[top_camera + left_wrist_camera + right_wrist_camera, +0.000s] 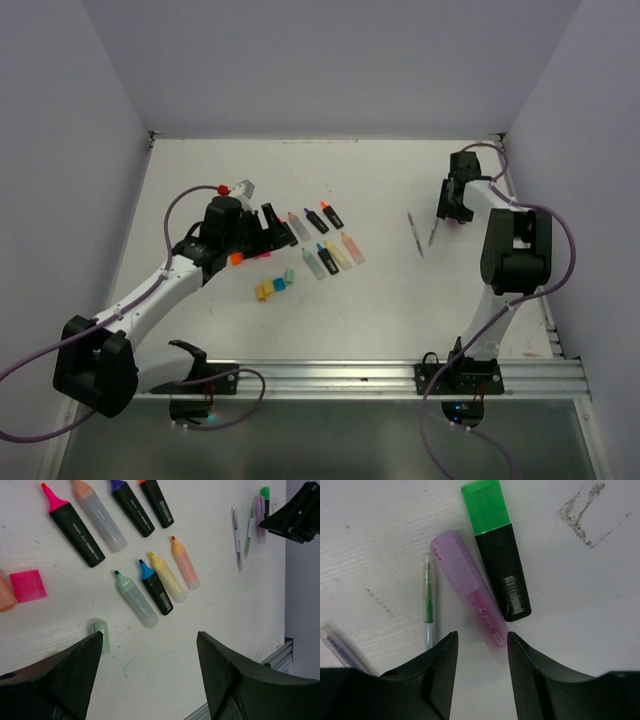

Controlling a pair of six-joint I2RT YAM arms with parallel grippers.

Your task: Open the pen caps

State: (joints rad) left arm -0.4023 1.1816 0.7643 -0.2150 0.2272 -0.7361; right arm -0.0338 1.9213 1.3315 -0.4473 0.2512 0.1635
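My left gripper goes toward the right in the top view next and closes around the purple cap, which still sits on the pastel body.
Two capped highlighters lie under my right gripper, which is part open and closing. One has a green cap on a black body. The other has a purple cap on a pastel body whose tail end lies between the fingertips, close to the right one. My left gripper hangs open over bare table, and a loose pale green cap lies by its left finger. A loose pink cap and a peach cap lie at the left. Several uncapped highlighters lie in two rows ahead.
Two thin pens, one grey and one green, lie left of the purple highlighter. More loose caps sit near the left arm. The right gripper works close to the right wall. An aluminium rail runs along the near edge.
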